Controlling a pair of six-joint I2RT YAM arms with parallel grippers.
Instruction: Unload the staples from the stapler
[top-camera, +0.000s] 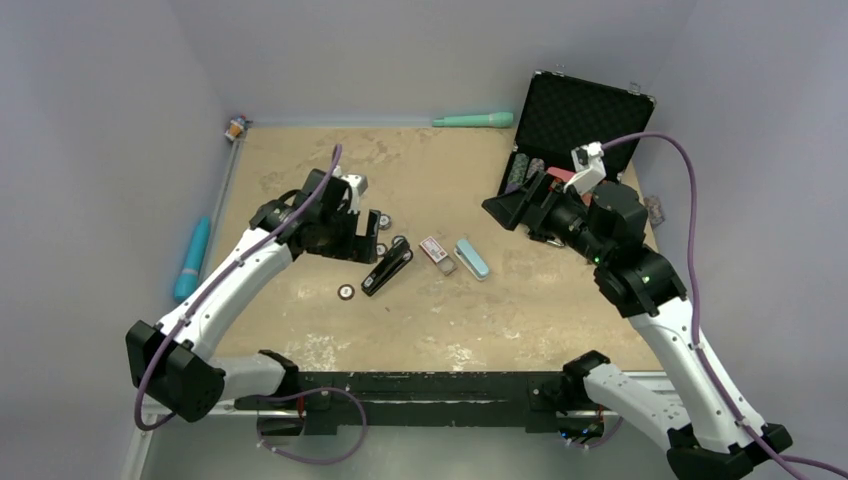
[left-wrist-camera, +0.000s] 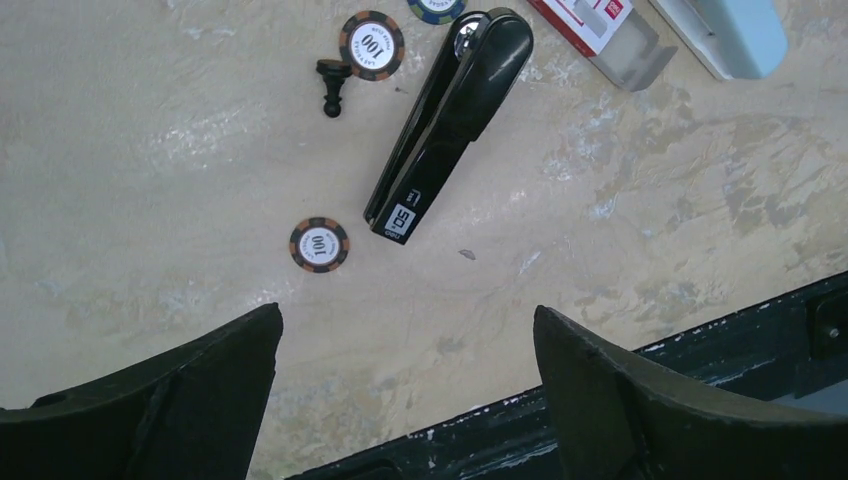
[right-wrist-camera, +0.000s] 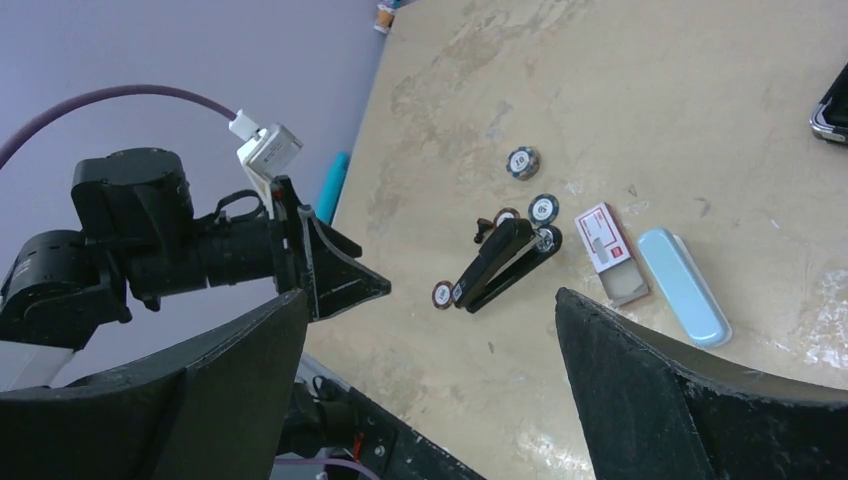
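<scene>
My left gripper will next go down toward the right in the top view, with its fingers on both sides of the black stapler (top-camera: 387, 268) (left-wrist-camera: 452, 122), because the stapler lies closed.
The black stapler (top-camera: 387, 268) lies closed on the tan table, slanting from near-left to far-right; it also shows in the left wrist view (left-wrist-camera: 450, 120) and the right wrist view (right-wrist-camera: 505, 265). No staples show in any view; only a tiny grey speck (left-wrist-camera: 467, 254) lies by the stapler's front end. My left gripper (top-camera: 376, 235) hovers just left of the stapler, jaws wide open and empty (left-wrist-camera: 407, 320). My right gripper (top-camera: 508, 212) hangs raised to the right of it, open and empty too (right-wrist-camera: 430, 310).
Poker chips (left-wrist-camera: 319, 244) (left-wrist-camera: 371, 44) and a small black peg (left-wrist-camera: 332, 85) lie round the stapler. A pink-and-white box (top-camera: 437, 249) and a light blue bar (top-camera: 472, 258) sit to its right. An open black case (top-camera: 585, 115) stands back right; teal tubes (top-camera: 473, 120) (top-camera: 192, 258) lie at the edges.
</scene>
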